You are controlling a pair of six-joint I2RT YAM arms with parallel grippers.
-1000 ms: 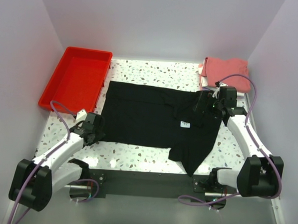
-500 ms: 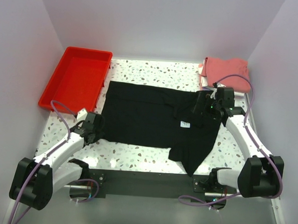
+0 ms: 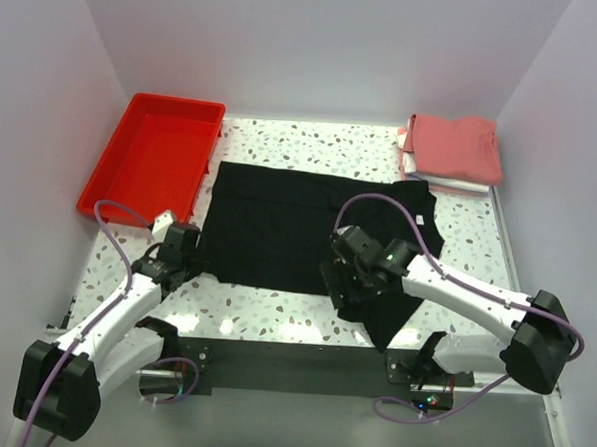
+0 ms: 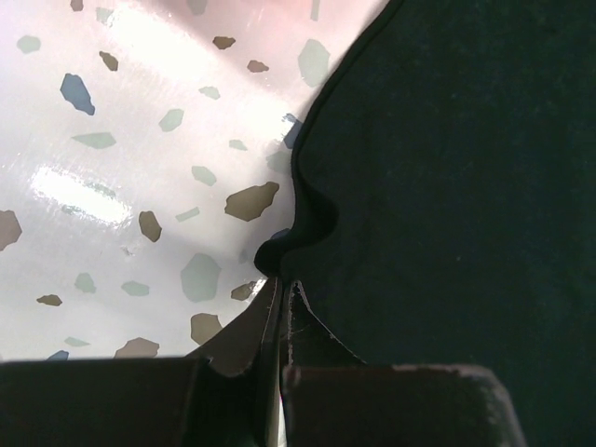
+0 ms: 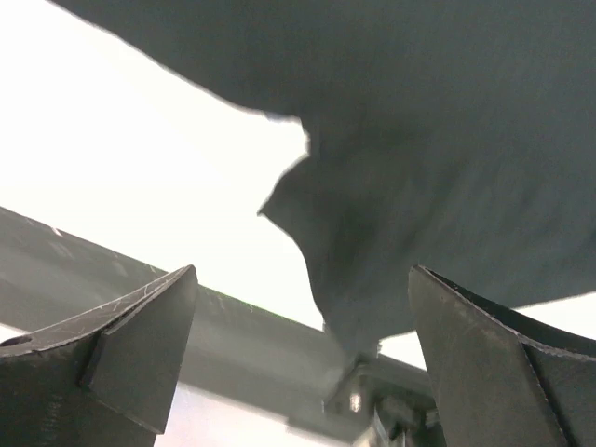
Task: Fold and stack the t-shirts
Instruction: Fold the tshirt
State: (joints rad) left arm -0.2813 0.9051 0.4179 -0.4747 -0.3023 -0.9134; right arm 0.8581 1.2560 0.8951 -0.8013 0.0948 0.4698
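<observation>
As the sleeve's end juts beyond my fingers, next I should bring my right gripper back and down onto the black cloth at the sleeve's near tip (image 3: 380, 344) (image 5: 355, 332).
A black t-shirt (image 3: 278, 227) lies spread flat across the middle of the table. My left gripper (image 3: 191, 266) sits at its near left corner. In the left wrist view the left gripper (image 4: 284, 284) is shut, with the puckered black hem (image 4: 279, 253) pinched at its tips. My right gripper (image 3: 341, 286) hovers over the shirt's near right sleeve (image 3: 384, 313). In the right wrist view the right gripper (image 5: 303, 270) stands wide open and holds nothing, with a pointed corner of the black cloth (image 5: 419, 140) ahead of the gap. A salmon-red t-shirt (image 3: 453, 146) lies folded on a white one (image 3: 431, 180) at the back right.
A red plastic tray (image 3: 106, 178) stands at the back left, close to the shirt's left edge. The black rail (image 3: 271, 367) of the arm bases runs along the near edge, just below the sleeve. White walls close in both sides and the back.
My left gripper closed on the shirt's near left hem. The right arm swung from the collar area at the back right down to the near right sleeve, still open.
</observation>
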